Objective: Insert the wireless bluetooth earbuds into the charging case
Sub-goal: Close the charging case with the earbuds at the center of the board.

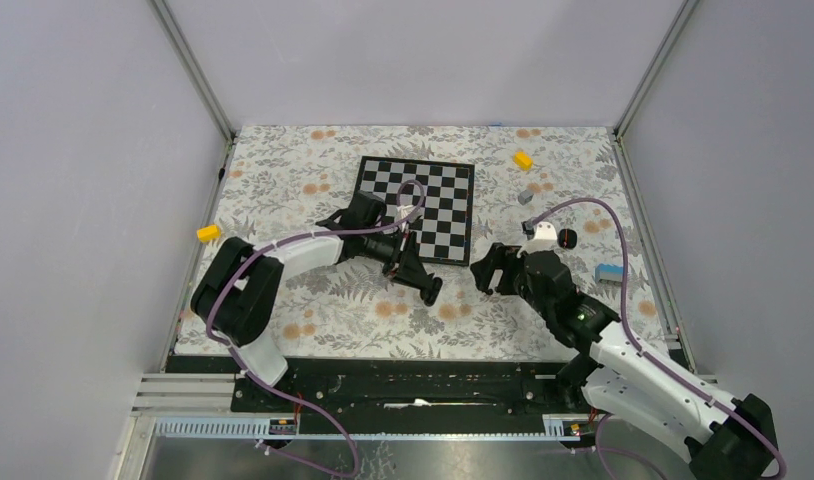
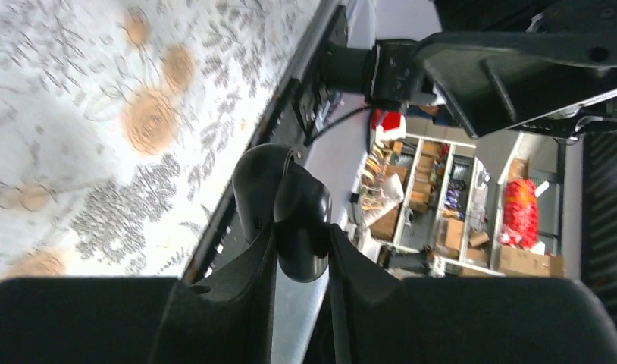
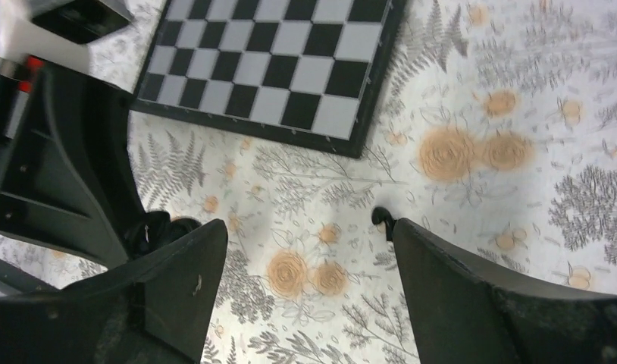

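The case goes outward and to the left in the top view next, then down, and my left gripper releases it there. Clear cloth (image 1: 329, 204) lies beside the chessboard.
My left gripper (image 1: 432, 289) is shut on the charging case (image 2: 299, 227), a small glossy black pebble pinched between both fingers (image 2: 245, 280), with its hinged top (image 2: 260, 178) standing open. The right wrist view shows the same case (image 3: 158, 229) at far left, low over the flowered cloth. My right gripper (image 3: 309, 227) hovers open just to the case's right, and only cloth shows between its fingers. One tiny black earbud (image 3: 381, 218) lies on the cloth at the tip of its right finger (image 3: 442, 280). I see no other earbud.
The chessboard (image 1: 416, 208) lies behind both grippers. A yellow block (image 1: 523, 159) and a small grey cube (image 1: 526, 196) sit at the back right, another yellow block (image 1: 208, 233) at the left wall, and a blue-grey piece (image 1: 609, 272) at the right.
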{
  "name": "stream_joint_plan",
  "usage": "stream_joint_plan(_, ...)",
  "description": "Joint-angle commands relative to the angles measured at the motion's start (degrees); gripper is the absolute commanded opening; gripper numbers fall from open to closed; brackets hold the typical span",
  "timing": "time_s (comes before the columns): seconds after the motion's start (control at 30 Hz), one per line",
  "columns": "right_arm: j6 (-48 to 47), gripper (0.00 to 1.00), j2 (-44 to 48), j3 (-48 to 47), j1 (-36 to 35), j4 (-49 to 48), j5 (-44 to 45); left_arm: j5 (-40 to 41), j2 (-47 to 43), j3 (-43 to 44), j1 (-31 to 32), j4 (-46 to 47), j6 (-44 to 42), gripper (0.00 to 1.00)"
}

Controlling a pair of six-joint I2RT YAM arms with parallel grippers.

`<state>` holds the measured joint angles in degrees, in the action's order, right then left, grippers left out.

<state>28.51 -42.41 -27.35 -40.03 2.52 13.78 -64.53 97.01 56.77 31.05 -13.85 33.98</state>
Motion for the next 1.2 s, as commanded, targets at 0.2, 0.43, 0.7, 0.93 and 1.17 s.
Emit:
stream_joint_plan(0.2, 7.9, 0.97, -5.1, -4.2, 9.8, 3.7, -8.6, 7.5, -2.2, -15.0, -0.7, 37.9, 14.3, 0.0)
stream_joint_plan(0.43, 6.8, 1.0, -9.1, -5.7, 10.5, 3.6, -10.8, 10.1, -9.8, -24.8, -6.3, 43.6, 17.8, 0.0)
stream_joint_plan(0.7, 6.3, 1.0, -7.7, -4.9, 10.9, 2.1, -10.1, 16.9, -24.6, -19.4, -25.5, 16.9, 6.3, 0.0)
stream_joint_plan(0.93, 5.6, 1.0, -9.6, -5.8, 11.0, -0.6, -11.3, 37.8, -28.9, -17.9, -29.5, 21.1, 8.9, 0.02)
stream_joint_plan(1.17, 6.3, 1.0, -8.1, -5.1, 11.1, -2.0, -11.6, 24.5, -9.5, -10.2, -40.9, 39.1, 18.5, 0.0)
